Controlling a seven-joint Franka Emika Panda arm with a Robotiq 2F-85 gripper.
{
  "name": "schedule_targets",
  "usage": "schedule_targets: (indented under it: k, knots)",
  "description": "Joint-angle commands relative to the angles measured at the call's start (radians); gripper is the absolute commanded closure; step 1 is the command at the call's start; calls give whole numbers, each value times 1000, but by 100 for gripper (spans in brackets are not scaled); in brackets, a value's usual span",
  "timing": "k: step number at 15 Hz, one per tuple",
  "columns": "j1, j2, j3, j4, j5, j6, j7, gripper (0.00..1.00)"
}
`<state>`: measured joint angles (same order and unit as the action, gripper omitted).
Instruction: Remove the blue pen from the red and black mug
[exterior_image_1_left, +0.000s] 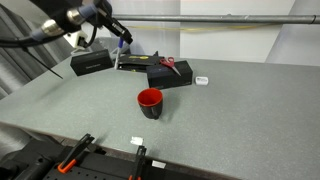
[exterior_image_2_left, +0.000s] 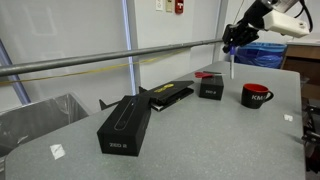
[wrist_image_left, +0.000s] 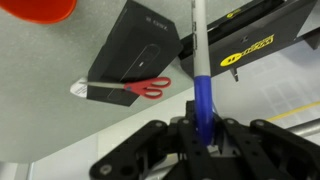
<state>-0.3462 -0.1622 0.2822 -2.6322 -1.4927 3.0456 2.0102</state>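
Note:
My gripper lowers to the bare tabletop beside the mug (exterior_image_1_left: 119, 88) next and releases the pen, since the blue pen hangs clear of the mug, high over the table.
My gripper (exterior_image_1_left: 120, 35) is high above the back of the table, shut on the blue pen (wrist_image_left: 203, 95). The pen hangs from the jaws with its pale end pointing down, seen in both exterior views (exterior_image_1_left: 117, 57) (exterior_image_2_left: 232, 66). The red and black mug (exterior_image_1_left: 150, 102) stands alone nearer the front of the table, well apart from the gripper, and looks empty. It also shows in an exterior view (exterior_image_2_left: 255, 96), and its red rim shows at the top left corner of the wrist view (wrist_image_left: 40, 8).
Red-handled scissors (exterior_image_1_left: 170, 66) (wrist_image_left: 146, 88) lie on a flat black box (exterior_image_1_left: 168, 76). Another black box (exterior_image_1_left: 91, 63) and a black box with yellow print (wrist_image_left: 255, 45) lie at the back. A metal rail (exterior_image_2_left: 110, 58) runs along the table's far side.

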Motion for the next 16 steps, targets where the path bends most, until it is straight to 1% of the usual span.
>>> schedule_targets:
  k: [1, 2, 4, 5, 7, 8, 10, 11, 12, 13, 14, 15, 16]
  knots:
    - [2, 254, 22, 124, 113, 56, -134, 98]
    - [4, 312, 26, 141, 161, 53, -188, 98]
    - [13, 430, 41, 171, 291, 7, -327, 98]
    - [136, 483, -66, 189, 386, -9, -413, 98]
    - [174, 601, -76, 253, 546, -50, -547, 98]
    - [73, 656, 38, 293, 574, -101, -580, 98]
    - [69, 701, 73, 349, 664, -177, -661, 98]
    - [185, 690, -21, 358, 793, -166, -749, 98]
    - [199, 693, -23, 380, 860, -184, -798, 67]
    - [124, 706, 49, 408, 790, -226, -751, 66]
    - [146, 694, 34, 418, 803, -238, -765, 59]
    - [151, 686, 34, 428, 795, -252, -756, 52]
    - [148, 681, 38, 437, 793, -260, -755, 43]
